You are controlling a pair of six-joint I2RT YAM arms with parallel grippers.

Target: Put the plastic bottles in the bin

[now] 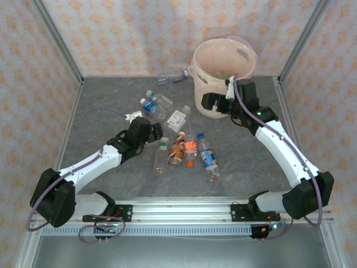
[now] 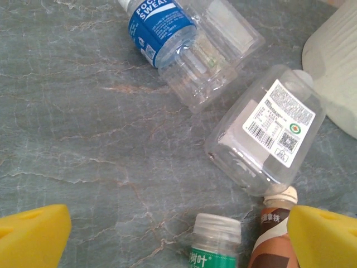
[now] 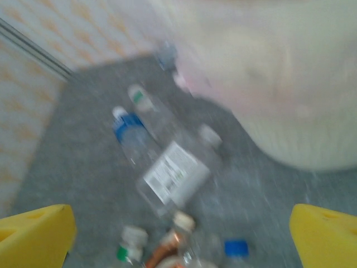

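Observation:
My open right gripper will move back toward my base and down, over the neck of the blue-capped bottle, because that end of the bottle is clear and closest to it.
Several plastic bottles lie on the grey table in front of the bin (image 1: 223,70), a large beige-pink bucket at the back right. They include a blue-labelled one (image 1: 149,105), a white-labelled one (image 1: 178,118), a green-labelled one (image 1: 161,156), a brown one (image 1: 178,148), an orange one (image 1: 191,149) and a blue-capped one (image 1: 208,158). My left gripper (image 1: 154,132) is open low over the table, the green-labelled bottle's cap (image 2: 217,227) between its yellow fingertips (image 2: 33,234). The brown bottle (image 2: 272,231) lies below the right fingertip. My right gripper (image 1: 208,103) hangs open and empty before the bin's wall (image 3: 279,72).
One more clear bottle (image 1: 172,76) lies at the back, left of the bin. Patterned walls and metal posts (image 1: 56,39) enclose the table. Bare tabletop stretches on the left (image 1: 100,100). The right wrist view is motion-blurred.

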